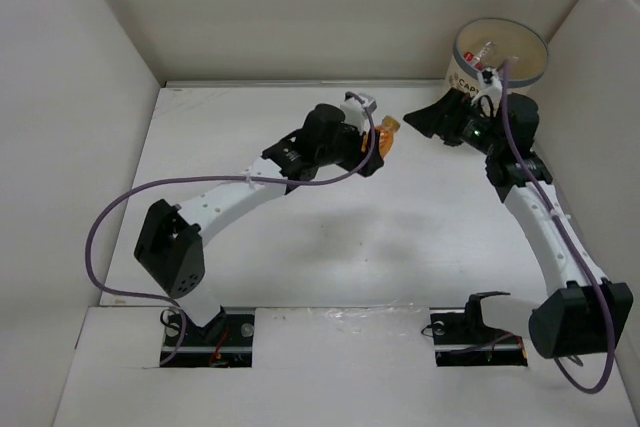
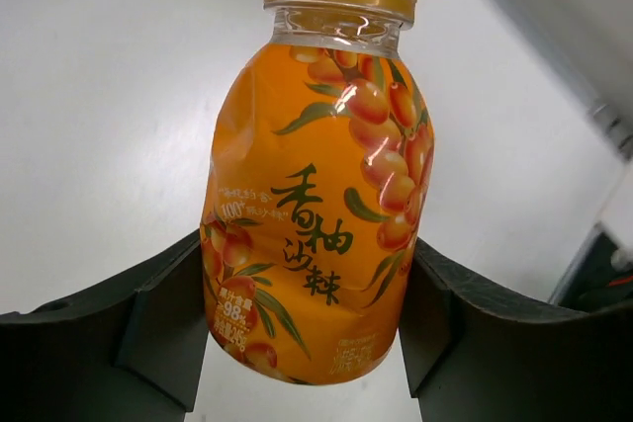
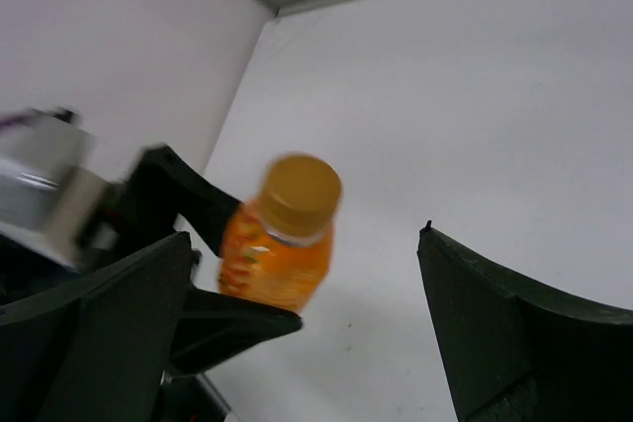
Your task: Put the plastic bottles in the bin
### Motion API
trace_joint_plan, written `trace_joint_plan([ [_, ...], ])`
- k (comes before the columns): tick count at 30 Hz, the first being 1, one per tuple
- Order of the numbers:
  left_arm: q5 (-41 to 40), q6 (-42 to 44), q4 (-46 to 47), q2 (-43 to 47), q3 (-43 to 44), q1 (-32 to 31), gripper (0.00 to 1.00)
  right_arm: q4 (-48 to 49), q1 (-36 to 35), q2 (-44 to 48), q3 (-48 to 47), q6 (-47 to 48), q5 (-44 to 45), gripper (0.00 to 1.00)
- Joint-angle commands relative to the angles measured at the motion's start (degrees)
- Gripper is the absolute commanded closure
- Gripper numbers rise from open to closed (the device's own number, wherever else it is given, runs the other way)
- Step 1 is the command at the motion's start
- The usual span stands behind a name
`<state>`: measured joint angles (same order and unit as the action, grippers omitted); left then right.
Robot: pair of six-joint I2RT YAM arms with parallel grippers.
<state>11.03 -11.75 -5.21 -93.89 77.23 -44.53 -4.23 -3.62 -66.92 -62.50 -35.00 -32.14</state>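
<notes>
My right gripper will go to the left in the top view next, with its fingers open around the orange bottle's gold cap, because my left gripper covers the bottle's lower body.
My left gripper is shut on the orange bottle, holding it above the table with its cap toward the right arm. In the left wrist view the orange bottle sits between my two dark fingers, gripped low on its body. My right gripper is open and empty, just right of the bottle's cap; its wrist view shows the orange bottle ahead, held by the left gripper. The cream bin stands at the far right corner, with a red-labelled bottle showing inside.
White walls close the table on the left, back and right. The bin stands against the right wall, just behind my right wrist. A purple cable loops off each arm.
</notes>
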Motion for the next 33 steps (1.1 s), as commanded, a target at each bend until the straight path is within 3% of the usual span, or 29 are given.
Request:
trace_joint_plan([
  [1,7.5,-1.44,8.89,3.45,4.68,-0.11,1.0,14.94,-3.67,0.47,-0.43,-3.4,-8.73,0.0],
  [10,14.46,-7.32,17.95,5.81,5.91,-0.11,1.0,21.62,-6.92,-1.82,0.09,-7.88,-7.51,0.0],
  [15,12.55,-8.38,19.54,7.04,6.53,-0.11,1.0,23.38,-8.95,-2.87,0.62,-9.73,-7.5,0.3],
  [17,10.95,-8.38,20.15,7.58,6.53,-0.11,1.0,24.0,-9.47,-2.87,1.94,-10.61,-7.5,0.36],
  [18,9.99,-8.38,20.15,8.19,6.53,-0.11,1.0,24.96,-9.48,-2.87,1.94,-11.39,-7.5,0.53],
  [19,7.98,-8.38,20.15,8.72,5.92,-0.11,0.88,24.97,-10.0,-2.87,1.94,-11.4,-7.5,0.66],
  [21,6.3,-8.91,20.15,8.72,5.91,-0.11,0.52,24.97,-10.53,-2.35,1.94,-11.4,-6.45,0.86],
  [22,5.16,-9.43,20.15,9.33,5.91,-0.11,0.3,24.97,-10.53,-2.34,1.42,-11.4,-5.92,1.0],
  [23,4.28,-9.43,20.15,9.34,5.3,-0.11,0.0,24.97,-10.53,-2.34,1.42,-11.4,-5.13,1.0],
  [26,3.56,-9.43,17.97,10.04,5.99,-0.11,0.0,22.7,-8.78,-4.62,-2.7,-10.88,-3.11,1.0],
  [33,-0.29,-8.21,8.03,15.3,2.07,-0.11,0.0,19.52,4.48,-19.37,-21.32,-8.94,3.57,1.0],
])
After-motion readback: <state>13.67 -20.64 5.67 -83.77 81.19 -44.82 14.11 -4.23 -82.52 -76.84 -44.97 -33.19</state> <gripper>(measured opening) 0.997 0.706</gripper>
